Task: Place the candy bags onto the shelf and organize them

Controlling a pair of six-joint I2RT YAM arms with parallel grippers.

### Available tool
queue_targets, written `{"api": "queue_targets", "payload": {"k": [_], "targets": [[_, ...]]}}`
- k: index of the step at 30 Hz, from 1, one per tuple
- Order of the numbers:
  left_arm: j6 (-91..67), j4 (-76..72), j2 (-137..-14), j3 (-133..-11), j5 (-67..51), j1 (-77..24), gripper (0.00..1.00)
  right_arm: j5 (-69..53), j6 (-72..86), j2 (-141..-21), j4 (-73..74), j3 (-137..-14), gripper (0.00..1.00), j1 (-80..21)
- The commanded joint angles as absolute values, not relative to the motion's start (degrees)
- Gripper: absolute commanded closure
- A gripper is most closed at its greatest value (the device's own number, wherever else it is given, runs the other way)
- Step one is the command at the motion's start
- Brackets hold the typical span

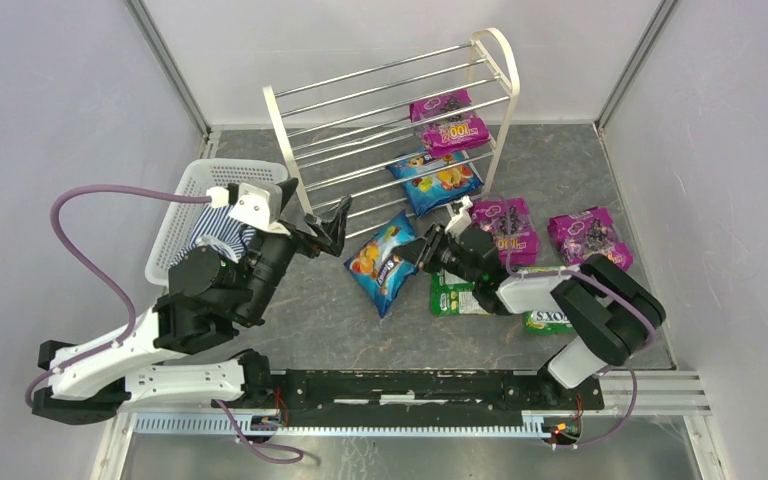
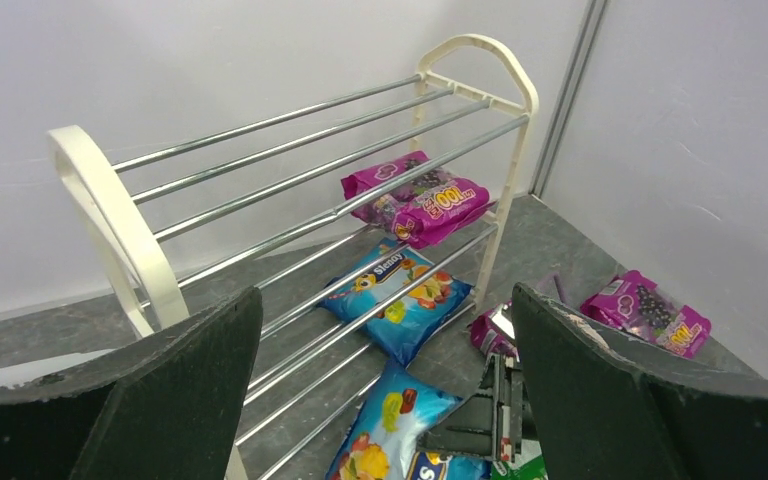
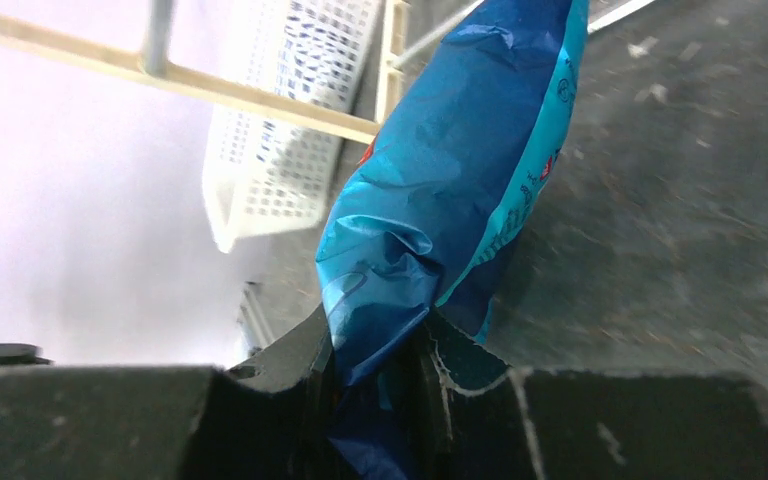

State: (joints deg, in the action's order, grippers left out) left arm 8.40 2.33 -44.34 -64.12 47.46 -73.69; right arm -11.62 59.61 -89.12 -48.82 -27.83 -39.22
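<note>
The shelf's lower level is bare beside its blue bag, so my right gripper will carry the second blue bag outward onto those empty rods and release it.
The shelf (image 1: 290, 130) stands at the back with a magenta-purple bag (image 1: 450, 122) on an upper tier and a blue bag (image 1: 437, 178) on a lower tier. My right gripper (image 1: 422, 252) is shut on the edge of a second blue bag (image 1: 385, 262), which hangs in front of the shelf's lowest rods; the wrist view shows its crumpled edge (image 3: 410, 230) pinched between the fingers. My left gripper (image 1: 330, 228) is open and empty beside the shelf's left frame. Two more purple bags (image 1: 505, 228) (image 1: 585, 235) and green FOX'S bags (image 1: 455, 295) lie on the floor at the right.
A white lattice basket (image 1: 195, 195) holding a blue-and-white striped cloth (image 1: 222, 240) stands at the left, close to the left arm. Walls close in the back and both sides. The arm bases sit on a rail (image 1: 410, 385) at the near edge.
</note>
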Motion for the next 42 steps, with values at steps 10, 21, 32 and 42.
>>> {"api": "queue_targets", "payload": {"k": [10,21,32,42], "targets": [[11.8,-2.2,-44.3,-63.0,49.0,-73.7,0.00,-16.1,75.8,-95.0,-77.0,-35.7,1.00,-36.7],[12.1,-2.7,-43.3,-62.2,49.2,-73.7,0.00,-11.7,81.3,-105.5,-87.0,-43.3,1.00,-34.6],[12.3,-2.6,-44.2,-62.0,48.6,-73.7,0.00,-6.1,82.9,-114.5,-91.0,-50.5,1.00,-33.7],[12.2,-2.2,-46.1,-62.0,47.9,-73.7,0.00,-2.3,82.5,-122.5,-94.6,-56.9,1.00,-33.7]]}}
